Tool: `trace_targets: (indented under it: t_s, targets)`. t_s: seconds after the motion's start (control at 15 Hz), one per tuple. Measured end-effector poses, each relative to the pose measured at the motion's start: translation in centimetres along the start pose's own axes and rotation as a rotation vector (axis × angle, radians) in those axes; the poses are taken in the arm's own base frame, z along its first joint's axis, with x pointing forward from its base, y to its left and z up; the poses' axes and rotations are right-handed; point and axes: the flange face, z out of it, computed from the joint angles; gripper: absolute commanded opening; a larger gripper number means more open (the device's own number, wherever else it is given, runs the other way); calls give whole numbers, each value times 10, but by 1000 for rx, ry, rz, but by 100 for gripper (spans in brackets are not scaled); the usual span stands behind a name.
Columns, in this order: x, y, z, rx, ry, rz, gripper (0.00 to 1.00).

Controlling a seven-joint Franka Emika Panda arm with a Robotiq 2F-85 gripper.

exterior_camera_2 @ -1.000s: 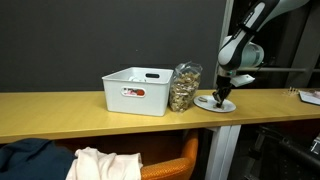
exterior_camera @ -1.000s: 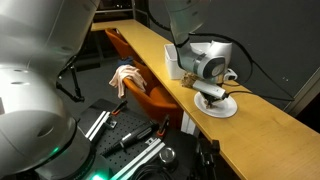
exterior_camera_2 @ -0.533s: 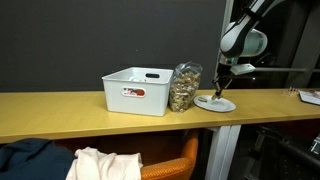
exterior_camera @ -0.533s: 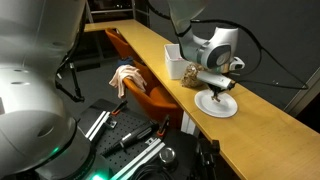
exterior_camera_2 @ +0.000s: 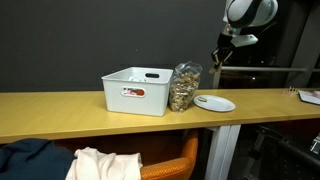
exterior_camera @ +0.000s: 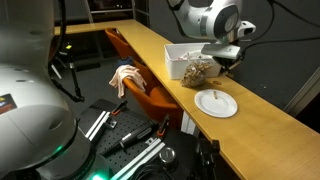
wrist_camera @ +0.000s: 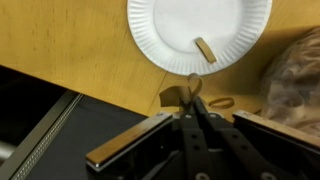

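I will next carry the tan band (wrist_camera: 176, 94) in my gripper toward the right in the wrist view and release it over the clear bag (wrist_camera: 297, 76), because brown pieces already sit inside.
My gripper (wrist_camera: 193, 98) is shut, pinching a thin tan band (wrist_camera: 176, 94) that curls out from its tips. It hangs well above the wooden table (exterior_camera: 270, 130), over the near edge, with the white paper plate (wrist_camera: 165, 25) below it. A small tan strip (wrist_camera: 205, 50) lies on the plate and a tan loop (wrist_camera: 222, 102) lies on the wood beside it. In both exterior views the gripper (exterior_camera: 226, 62) (exterior_camera_2: 217, 57) is raised above the plate (exterior_camera: 216, 103) (exterior_camera_2: 215, 103), near a clear bag of brown pieces (exterior_camera: 198, 70) (exterior_camera_2: 184, 87).
A white bin (exterior_camera: 185, 52) (exterior_camera_2: 139, 90) stands on the table next to the bag. An orange chair (exterior_camera: 135, 70) with a crumpled cloth (exterior_camera: 124, 76) (exterior_camera_2: 105, 165) sits beside the table. Dark equipment lies on a black board beside the table.
The gripper has risen from the plate's surface to well above it, staying shut, with the tan band in its tips. The plate and bag have not moved.
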Motion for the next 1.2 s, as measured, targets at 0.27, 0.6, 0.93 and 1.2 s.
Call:
trace_targets:
  t_s: [0.27, 0.6, 0.93, 1.2]
  targets:
    - [17, -41, -49, -35, 82, -65, 1]
    - [21, -99, -62, -48, 116, -205, 1]
    - [18, -125, -53, -46, 106, -264, 1]
    - [23, -130, -42, -59, 115, -296, 1]
